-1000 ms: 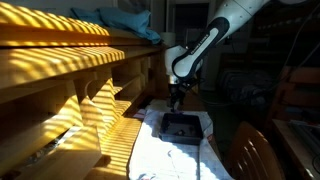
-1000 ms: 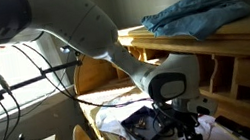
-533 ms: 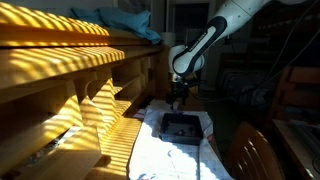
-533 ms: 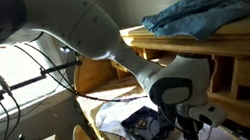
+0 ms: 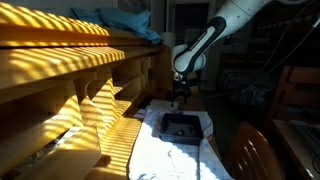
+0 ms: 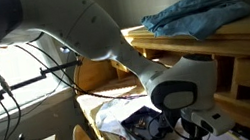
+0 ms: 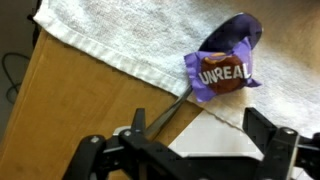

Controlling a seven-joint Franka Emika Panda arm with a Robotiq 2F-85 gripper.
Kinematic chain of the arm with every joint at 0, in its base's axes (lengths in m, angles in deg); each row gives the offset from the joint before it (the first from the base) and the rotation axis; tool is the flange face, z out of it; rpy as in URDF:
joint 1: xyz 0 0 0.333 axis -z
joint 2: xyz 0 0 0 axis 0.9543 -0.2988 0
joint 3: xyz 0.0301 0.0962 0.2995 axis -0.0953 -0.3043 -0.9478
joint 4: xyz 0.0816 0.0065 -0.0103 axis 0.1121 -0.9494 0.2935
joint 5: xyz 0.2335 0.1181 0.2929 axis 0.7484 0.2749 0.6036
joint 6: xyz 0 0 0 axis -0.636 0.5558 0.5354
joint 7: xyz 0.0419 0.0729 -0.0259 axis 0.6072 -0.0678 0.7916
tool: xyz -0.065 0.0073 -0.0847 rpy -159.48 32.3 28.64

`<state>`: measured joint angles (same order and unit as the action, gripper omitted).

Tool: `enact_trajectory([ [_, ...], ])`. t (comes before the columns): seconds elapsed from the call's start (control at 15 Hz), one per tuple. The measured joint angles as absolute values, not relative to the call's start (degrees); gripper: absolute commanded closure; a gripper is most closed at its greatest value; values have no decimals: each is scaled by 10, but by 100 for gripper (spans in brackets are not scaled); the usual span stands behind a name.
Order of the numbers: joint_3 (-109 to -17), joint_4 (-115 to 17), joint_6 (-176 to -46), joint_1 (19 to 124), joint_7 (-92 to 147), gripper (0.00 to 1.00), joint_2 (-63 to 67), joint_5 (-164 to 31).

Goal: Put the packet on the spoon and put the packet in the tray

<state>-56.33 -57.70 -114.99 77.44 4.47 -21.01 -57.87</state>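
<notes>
I will next move my gripper toward the purple packet, and then I will lower its open fingers onto the packet's lower edge by the spoon handle [image 7: 207, 92].
In the wrist view a purple packet [image 7: 220, 72] marked UNREAL lies on the bowl of a metal spoon [image 7: 168, 105], whose handle runs down-left off the white towel [image 7: 120, 40] over the brown tabletop. My gripper [image 7: 200, 130] hangs above and just short of the packet, jaws wide open with nothing between them. In an exterior view the gripper [image 5: 180, 96] hovers past the far end of the dark rectangular tray [image 5: 163, 128], which lies on the white towel. The purple packet shows as a small patch in both exterior views, but the spoon is hard to make out.
A wooden shelf unit [image 5: 70, 90] runs along one side with a blue cloth [image 6: 197, 10] on top. The white towel lies under the gripper. Bare brown tabletop [image 7: 60, 110] borders the towel. A wooden chair [image 5: 255, 150] stands close by.
The arm has drifted slightly away from the tray. The jaws stayed open; the packet stays on the spoon.
</notes>
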Motion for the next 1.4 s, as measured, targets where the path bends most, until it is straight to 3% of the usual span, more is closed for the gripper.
enact_trajectory([
  [0.07, -563, -578, -1150, 774, 39, 3, -210, -577],
  [0.2, -562, -578, -1150, 774, 29, 28, -211, -573],
  [0.87, -556, -585, -1150, 775, -3, 97, -220, -570],
  [1.0, -556, -585, -1150, 775, -6, 100, -221, -570],
  [1.4, -555, -585, -1150, 775, -17, 97, -222, -570],
])
